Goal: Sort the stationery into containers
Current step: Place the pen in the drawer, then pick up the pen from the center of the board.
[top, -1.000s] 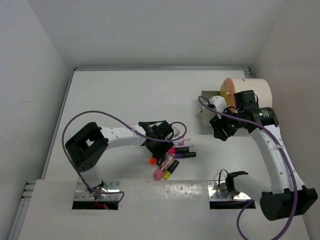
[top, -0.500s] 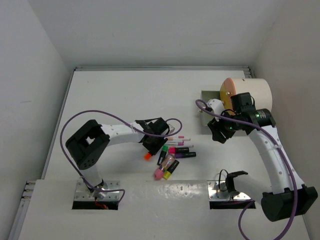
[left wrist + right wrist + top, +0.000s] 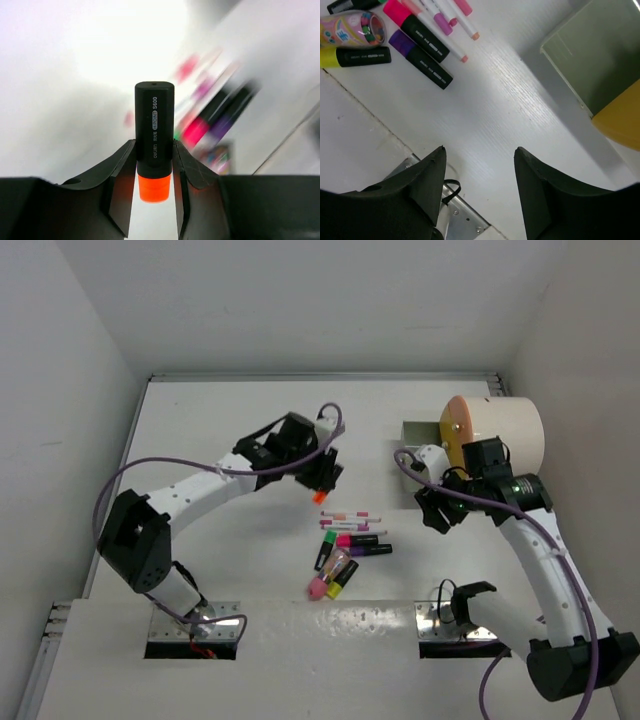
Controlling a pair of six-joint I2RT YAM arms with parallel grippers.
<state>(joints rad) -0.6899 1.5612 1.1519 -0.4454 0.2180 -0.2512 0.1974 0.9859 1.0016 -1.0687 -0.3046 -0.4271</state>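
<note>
The left gripper will next swing over the grey-green box and let go of the orange highlighter (image 3: 321,497), because that open box is to the gripper's right in the top view.
My left gripper (image 3: 319,483) is shut on an orange highlighter (image 3: 154,132) with a black barrel. It holds the highlighter (image 3: 321,497) in the air, beyond the pile of stationery (image 3: 347,548). The pile has pink (image 3: 414,25), purple (image 3: 420,58) and yellow (image 3: 356,56) highlighters, thin white pens (image 3: 350,519) and a pink-ended tube (image 3: 324,581). The cream drum container (image 3: 505,427) with its orange end face (image 3: 455,420) lies at the right rear. My right gripper (image 3: 431,510) hangs open and empty over bare table between the pile and the drum.
A grey-green square box (image 3: 592,52) lies flat beside the drum's orange face. White walls close the table on the left, back and right. Metal mounting plates (image 3: 455,628) and a raised white ledge run along the near edge.
The left gripper closed on the orange highlighter at the pile, lifted it and swung it toward the back of the table. The right gripper shifted only slightly.
</note>
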